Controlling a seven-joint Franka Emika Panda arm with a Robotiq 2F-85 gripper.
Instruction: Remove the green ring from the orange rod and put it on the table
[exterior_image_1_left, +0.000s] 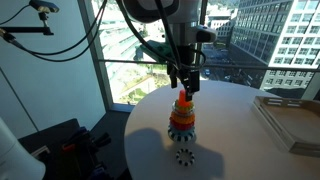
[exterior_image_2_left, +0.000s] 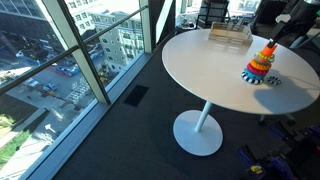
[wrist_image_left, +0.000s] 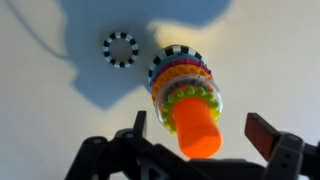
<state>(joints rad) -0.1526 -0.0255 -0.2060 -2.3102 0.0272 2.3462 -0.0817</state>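
My gripper will move down next with its fingers open, past the top of the orange rod (wrist_image_left: 197, 127), and close on the green ring, because the ring is below my gripper and is the topmost one around the rod.
The orange rod (wrist_image_left: 197, 127) stands upright on the white round table (wrist_image_left: 280, 60) with coloured rings stacked round it. The green ring (wrist_image_left: 190, 97) is the topmost ring on the stack, round the rod. In the wrist view my gripper (wrist_image_left: 200, 135) is open, its two fingers on either side of the rod's top, touching nothing. In both exterior views the gripper (exterior_image_1_left: 184, 86) hangs just above the ring stack (exterior_image_1_left: 182, 118), and in the view from across the room it (exterior_image_2_left: 272, 45) is above the rod (exterior_image_2_left: 267, 50).
A black-and-white checkered ring (wrist_image_left: 120, 48) lies flat on the table beside the stack, also visible near the table's edge (exterior_image_1_left: 183, 156). A flat light brown tray-like box (exterior_image_1_left: 290, 120) sits on the table. Floor-to-ceiling windows (exterior_image_2_left: 70, 60) stand beside the table.
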